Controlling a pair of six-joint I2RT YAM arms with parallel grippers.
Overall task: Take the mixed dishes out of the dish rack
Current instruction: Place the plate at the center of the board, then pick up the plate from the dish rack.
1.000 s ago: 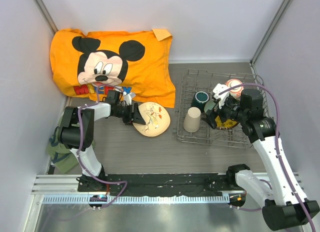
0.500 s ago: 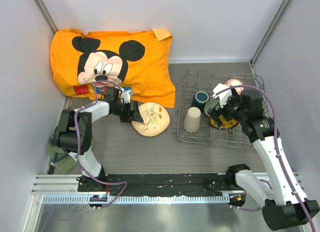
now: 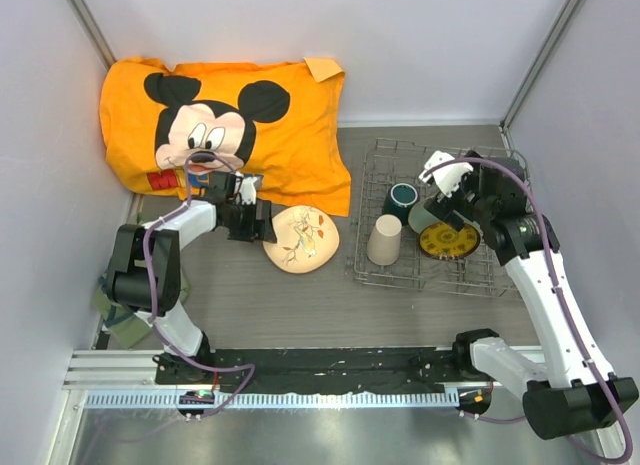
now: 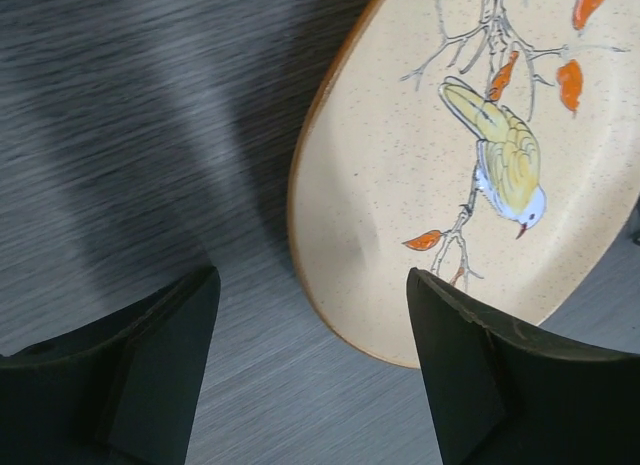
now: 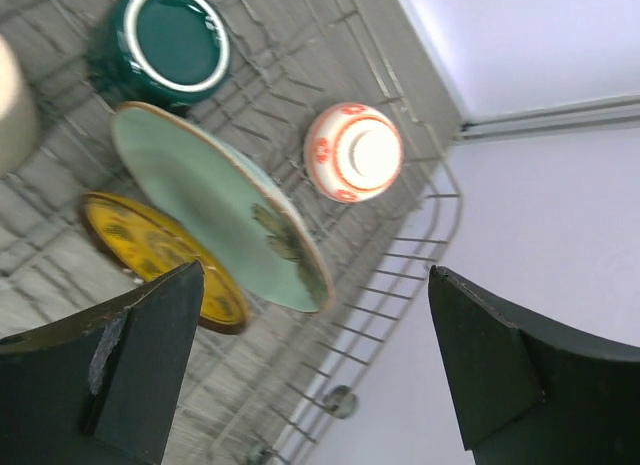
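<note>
My right gripper is open and should move down next, with its fingers on both sides of the pale-green plate's wall-side rim [image 5: 313,281], because that end of the pale-green plate sticks out clear past the yellow plate [image 5: 160,255].
The cream floral plate [image 3: 303,238] [image 4: 470,155] lies flat on the table left of the dish rack [image 3: 400,275]. My left gripper [image 3: 266,224] [image 4: 310,365] stands open at the plate's left rim, holding nothing. In the rack are a dark teal mug [image 3: 403,197] [image 5: 170,40], a beige cup [image 3: 384,239], a tilted pale-green plate [image 5: 215,200] and a yellow brown-rimmed plate [image 3: 447,240] [image 5: 160,255]. The small red-patterned white bowl [image 5: 352,152] sits upside down in the far corner; my arm hides it from the top camera. My right gripper [image 3: 447,197] [image 5: 315,355] hovers open above the plates.
An orange Mickey Mouse pillow [image 3: 230,125] fills the back left, just behind the left gripper. A green cloth [image 3: 120,315] lies at the left wall. Grey walls close in on both sides, the right one next to the rack's wire edge [image 5: 420,245].
My left gripper has opened and drawn back left off the cream plate, which now rests on the table. My right gripper has shifted toward the rack's back, uncovering the yellow plate.
</note>
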